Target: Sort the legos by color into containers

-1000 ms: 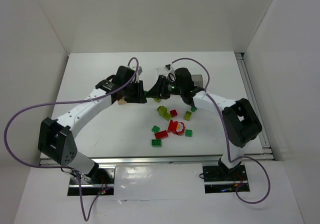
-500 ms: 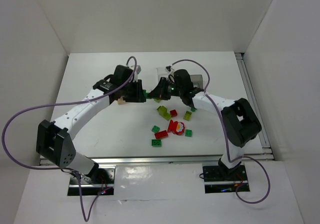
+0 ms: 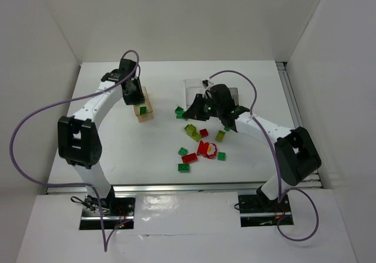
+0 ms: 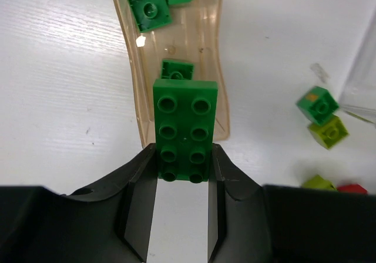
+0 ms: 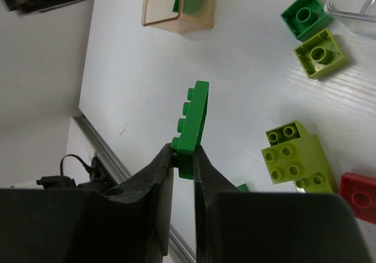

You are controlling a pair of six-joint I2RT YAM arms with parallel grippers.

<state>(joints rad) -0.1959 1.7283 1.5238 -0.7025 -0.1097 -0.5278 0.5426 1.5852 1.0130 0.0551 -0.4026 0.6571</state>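
Note:
I next need to move the matching plate in my right gripper to the left in the top view, over the orange-tan container of green legos, and let go of it.
My left gripper is shut on one end of a dark green eight-stud brick, held just above the near end of the translucent orange-tan container. Three dark green legos lie in that container. In the top view the left gripper stands over that container at the left. My right gripper is shut on the edge of a thin green plate, held above the table near mid-table. Loose yellow-green, green and red legos lie below it.
A clear container and a smoky grey one stand behind the right gripper. Several green, yellow-green and red legos, with a round red piece, are scattered in front of mid-table. A metal rail runs along the near edge.
The left arm has swung from mid-table out to the left, over the orange-tan container, carrying its green brick. The right gripper has closed on the thin green plate.

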